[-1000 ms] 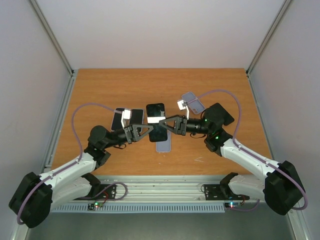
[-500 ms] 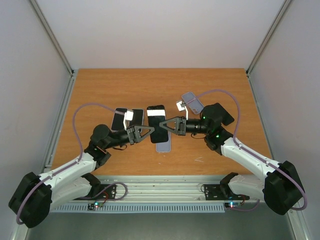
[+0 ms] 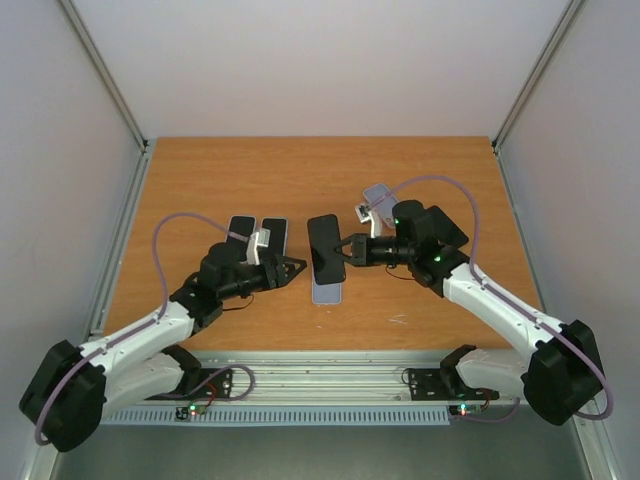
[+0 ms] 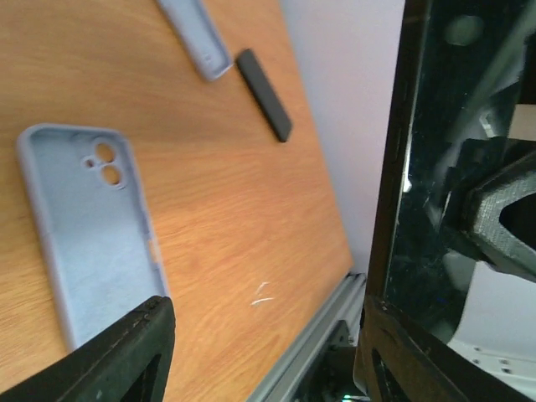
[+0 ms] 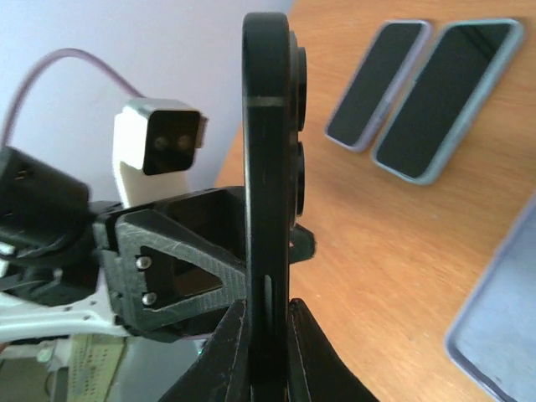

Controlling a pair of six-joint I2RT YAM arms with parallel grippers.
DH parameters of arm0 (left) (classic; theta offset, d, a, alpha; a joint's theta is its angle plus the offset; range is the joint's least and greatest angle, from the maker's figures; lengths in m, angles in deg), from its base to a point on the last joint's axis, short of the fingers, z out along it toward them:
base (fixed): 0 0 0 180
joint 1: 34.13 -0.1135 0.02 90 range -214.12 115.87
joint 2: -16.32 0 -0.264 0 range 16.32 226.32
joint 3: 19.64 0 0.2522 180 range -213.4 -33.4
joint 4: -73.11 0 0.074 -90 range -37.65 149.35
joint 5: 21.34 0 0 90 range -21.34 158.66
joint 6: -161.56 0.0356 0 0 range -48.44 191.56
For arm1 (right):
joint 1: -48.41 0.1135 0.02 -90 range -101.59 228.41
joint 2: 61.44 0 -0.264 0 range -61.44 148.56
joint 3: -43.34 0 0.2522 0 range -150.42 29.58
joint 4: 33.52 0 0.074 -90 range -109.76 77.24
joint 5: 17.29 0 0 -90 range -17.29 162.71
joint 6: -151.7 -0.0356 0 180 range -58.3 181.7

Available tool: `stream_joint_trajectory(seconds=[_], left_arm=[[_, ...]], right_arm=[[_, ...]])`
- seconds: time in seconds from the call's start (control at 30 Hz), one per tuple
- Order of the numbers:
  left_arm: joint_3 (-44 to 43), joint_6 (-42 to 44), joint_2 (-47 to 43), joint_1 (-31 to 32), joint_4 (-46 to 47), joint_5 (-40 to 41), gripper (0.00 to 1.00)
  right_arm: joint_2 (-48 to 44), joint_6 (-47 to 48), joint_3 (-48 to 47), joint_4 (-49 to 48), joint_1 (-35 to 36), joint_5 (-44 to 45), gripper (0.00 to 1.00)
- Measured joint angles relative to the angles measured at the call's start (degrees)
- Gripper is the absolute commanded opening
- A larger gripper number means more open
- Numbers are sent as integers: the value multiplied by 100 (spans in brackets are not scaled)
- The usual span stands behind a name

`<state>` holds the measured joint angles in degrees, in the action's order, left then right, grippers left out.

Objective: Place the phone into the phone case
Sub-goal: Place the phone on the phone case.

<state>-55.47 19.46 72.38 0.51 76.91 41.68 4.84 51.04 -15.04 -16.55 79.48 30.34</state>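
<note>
The empty light-blue phone case [image 3: 327, 291] [image 5: 509, 311] is face up below the phone. My right gripper will next lower the phone until it meets the hollow of the phone case and let go of it.
A black phone [image 3: 325, 250] hangs above the table with my right gripper [image 3: 347, 250] shut on its right end. In the right wrist view the phone [image 5: 268, 167] stands edge-on between the gripper's [image 5: 270, 356] two fingers. My left gripper [image 3: 298, 267] is open at the phone's left edge, its fingers [image 5: 180, 264] on either side without pressing. The empty light-blue phone case [image 3: 327, 291] lies flat on the table just below the phone. In the left wrist view the case [image 4: 92, 226] faces up, and the phone [image 4: 444, 167] fills the right side by the gripper [image 4: 264, 352].
Two cased phones [image 3: 240, 233] [image 3: 272, 235] lie side by side, left of centre. A lavender case [image 3: 383, 197] sits beside the right arm at the back. A small white scratch [image 4: 262, 293] marks the wood near the front rail [image 3: 320, 375].
My left gripper opened, let go of the phone and stayed close to its left edge. My right gripper closed on the phone and now carries it alone, slightly turned and further right.
</note>
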Motion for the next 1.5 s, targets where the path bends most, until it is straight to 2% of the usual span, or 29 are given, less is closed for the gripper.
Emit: stream_joint_trajectory(seconds=[0.2,0.4,1.03,1.5], left_arm=[[-249,61,723,-4,-527,85,66],[-531,122,1563,-4,-673,22,67],[-1130,160,3578,-4,-520,-245,66],[-1202,90,3945,125,-2,-417,58]], right_arm=[[610,122,-227,844,0,581,1],[1167,4,-225,1051,0,918,1],[2492,-651,-179,275,0,1054,1],[3016,-846,68,-461,-2,787,1]])
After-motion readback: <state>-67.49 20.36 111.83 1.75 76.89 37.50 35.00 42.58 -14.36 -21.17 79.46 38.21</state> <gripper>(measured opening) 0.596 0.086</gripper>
